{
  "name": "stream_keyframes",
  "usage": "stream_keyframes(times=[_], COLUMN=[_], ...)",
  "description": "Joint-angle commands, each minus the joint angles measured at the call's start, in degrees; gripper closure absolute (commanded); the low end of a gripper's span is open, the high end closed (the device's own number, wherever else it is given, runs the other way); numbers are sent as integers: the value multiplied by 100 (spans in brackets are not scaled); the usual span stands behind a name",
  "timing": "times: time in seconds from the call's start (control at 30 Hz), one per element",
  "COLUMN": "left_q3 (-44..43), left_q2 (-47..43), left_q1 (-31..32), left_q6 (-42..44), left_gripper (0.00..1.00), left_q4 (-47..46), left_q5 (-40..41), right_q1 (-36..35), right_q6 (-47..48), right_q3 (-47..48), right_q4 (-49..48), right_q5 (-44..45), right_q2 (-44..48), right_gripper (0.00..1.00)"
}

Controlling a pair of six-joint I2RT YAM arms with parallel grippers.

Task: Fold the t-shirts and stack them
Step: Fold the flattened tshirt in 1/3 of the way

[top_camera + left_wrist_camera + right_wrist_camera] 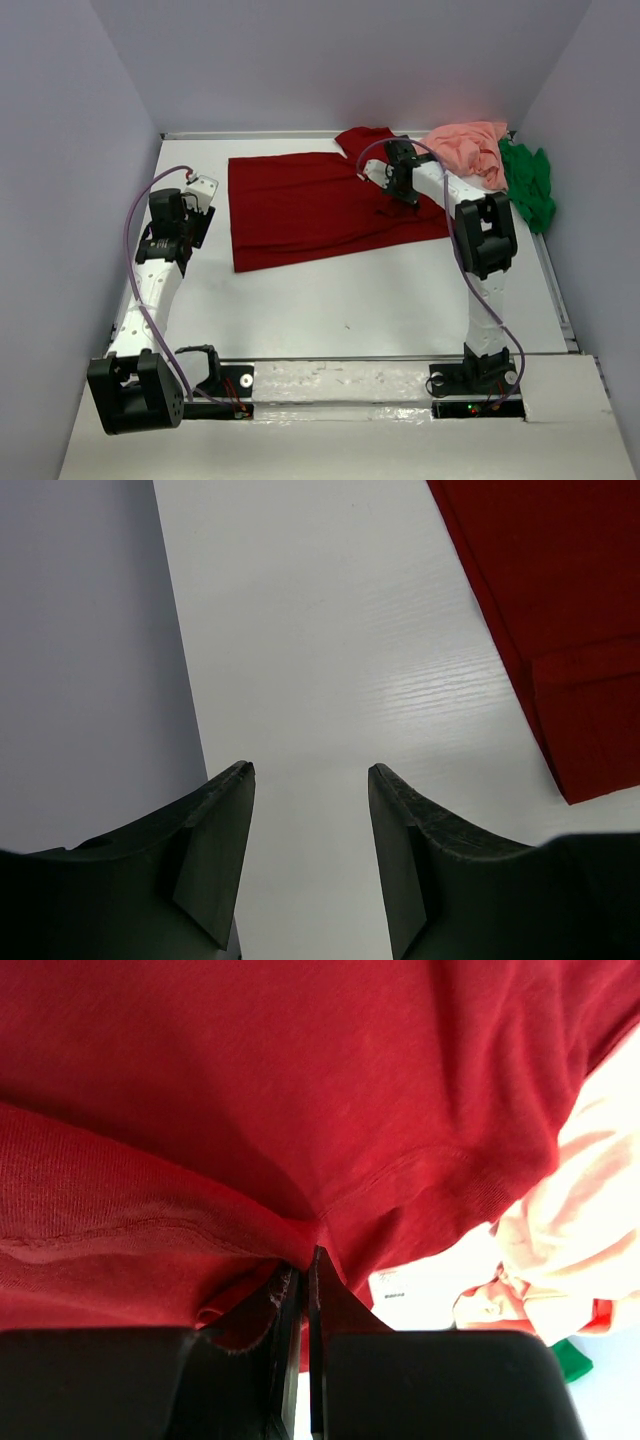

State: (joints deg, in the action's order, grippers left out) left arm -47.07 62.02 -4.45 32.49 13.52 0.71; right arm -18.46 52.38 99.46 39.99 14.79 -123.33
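I will next move my right gripper slightly outward toward the table's rear edge and open it there, because the pinched fold is already over the spread red shirt.
The dark red t-shirt lies spread out at the middle back of the white table, with one sleeve bunched near the rear edge. My right gripper is at its right side, shut on a fold of the red cloth; the fingertips pinch the fabric. The salmon pink t-shirt is crumpled at the back right, and the bright green t-shirt lies beside it against the right wall. My left gripper hovers open over bare table, left of the red shirt's edge, with nothing between its fingers.
Grey walls close in the table on the left, back and right. A small white label shows on the table under the red cloth. Pink cloth and a scrap of green lie right of my right gripper.
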Motion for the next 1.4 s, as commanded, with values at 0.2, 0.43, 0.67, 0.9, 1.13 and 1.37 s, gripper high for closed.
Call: stream_keyframes(times=[0.2, 0.43, 0.67, 0.9, 1.13, 1.37], left_q3=[-224, -233, -241, -268, -277, -259], left_q2=[47, 109, 135, 135, 188, 170], left_q1=[49, 76, 93, 111, 128, 128], left_q6=[-50, -32, -50, -50, -41, -50], left_gripper=[39, 39, 39, 39, 39, 39], left_q4=[-77, -69, -60, -60, -42, -42], left_q5=[-45, -45, -45, -45, -45, -45], right_q1=[53, 53, 106, 106, 106, 106], right_q6=[-167, -167, -140, -123, -35, 18], right_q3=[855, 1102, 1242, 1365, 1506, 1603], right_q4=[-193, -202, -219, -298, -325, -360], right_q5=[297, 350, 437, 490, 613, 648], right_q2=[-376, -578, -736, -833, -912, -921], right_gripper=[100, 100, 100, 100, 96, 81])
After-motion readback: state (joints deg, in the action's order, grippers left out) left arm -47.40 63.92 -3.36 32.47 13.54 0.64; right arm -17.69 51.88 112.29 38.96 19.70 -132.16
